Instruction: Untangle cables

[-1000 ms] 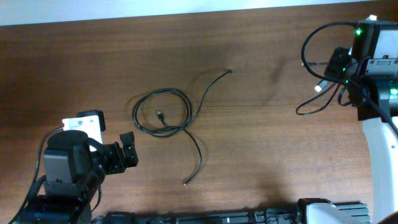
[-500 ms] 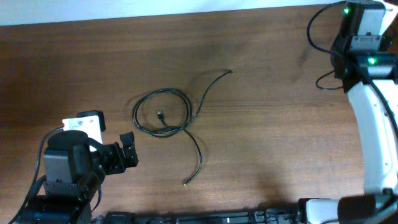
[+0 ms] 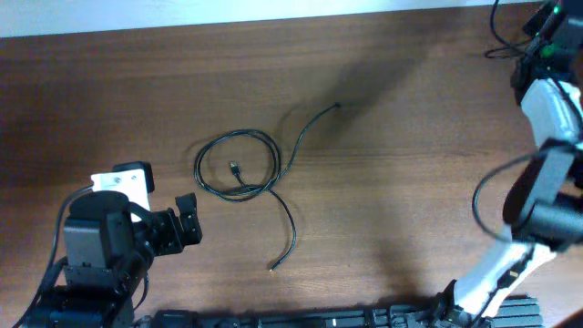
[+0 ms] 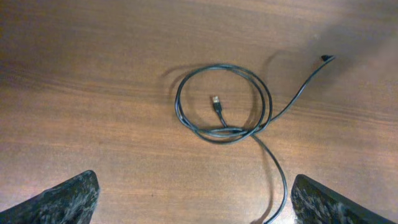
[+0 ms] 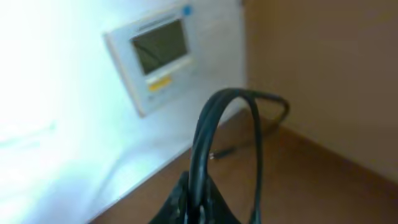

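My right gripper holds the cable above the table's bare far corner and next needs to go down there and release it apart from the round loop.
Thin black cables (image 3: 239, 165) lie mid-table as a round loop, with one tail running up-right (image 3: 337, 107) and one down (image 3: 273, 266). In the left wrist view the loop (image 4: 224, 102) has a small plug (image 4: 214, 101) inside it. My left gripper (image 3: 187, 223) is open and empty below-left of the loop, its fingers (image 4: 202, 205) spread wide. My right gripper (image 5: 196, 202) is shut on another black cable (image 5: 211, 124), held as a loop high at the far right corner. A bit of that cord (image 3: 499, 41) shows overhead.
The right arm (image 3: 547, 100) stretches along the table's right edge, with its thicker wire (image 3: 487, 196) looping beside it. The table's far edge (image 3: 273, 20) meets a white wall. A wall panel with a screen (image 5: 158, 53) shows in the right wrist view.
My right arm has lowered and swung toward the far right corner, carrying its cable with it. The left arm and the cables on the table have not moved.
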### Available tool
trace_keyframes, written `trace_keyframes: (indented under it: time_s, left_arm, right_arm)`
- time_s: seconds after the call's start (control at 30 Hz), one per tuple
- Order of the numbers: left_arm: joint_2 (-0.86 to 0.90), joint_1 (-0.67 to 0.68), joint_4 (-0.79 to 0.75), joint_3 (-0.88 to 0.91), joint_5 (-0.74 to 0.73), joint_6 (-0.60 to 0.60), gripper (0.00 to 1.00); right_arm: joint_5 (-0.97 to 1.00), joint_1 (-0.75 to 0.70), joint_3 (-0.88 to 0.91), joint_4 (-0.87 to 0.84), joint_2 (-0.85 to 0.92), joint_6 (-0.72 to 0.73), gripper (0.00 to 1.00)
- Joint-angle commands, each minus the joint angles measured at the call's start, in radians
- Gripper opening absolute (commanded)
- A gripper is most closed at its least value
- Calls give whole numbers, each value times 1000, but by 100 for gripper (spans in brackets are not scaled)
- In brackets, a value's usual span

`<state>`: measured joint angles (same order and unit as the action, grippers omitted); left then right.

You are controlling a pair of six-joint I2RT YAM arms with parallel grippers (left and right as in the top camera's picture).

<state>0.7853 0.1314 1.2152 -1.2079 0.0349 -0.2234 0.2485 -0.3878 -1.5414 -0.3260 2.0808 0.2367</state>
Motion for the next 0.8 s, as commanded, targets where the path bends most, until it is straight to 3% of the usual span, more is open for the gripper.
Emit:
trace_keyframes:
  time_s: [0.0,0.3,0.47,0.7,0.77]
  left_arm:
    - [-1,-2,-1,-6,14,19,99]
    - [-1,-2,-1,-6,14,19,99]
    - [-2,-2,-1,-6,14,19,99]
    - [-1,-2,-1,-6,14,19,99]
    - [-2,-2,-1,-6,14,19,99]
  right_arm:
    - [-153,1,-8,-106,146,8,5]
    - [-148,-60,-8,-82,240,8,4]
    - [-166,-169,-8,100,195,8,4]
    - [-654,-198,-8,346,159,9,4]
    - [-716,-183,-8,392,155,22,4]
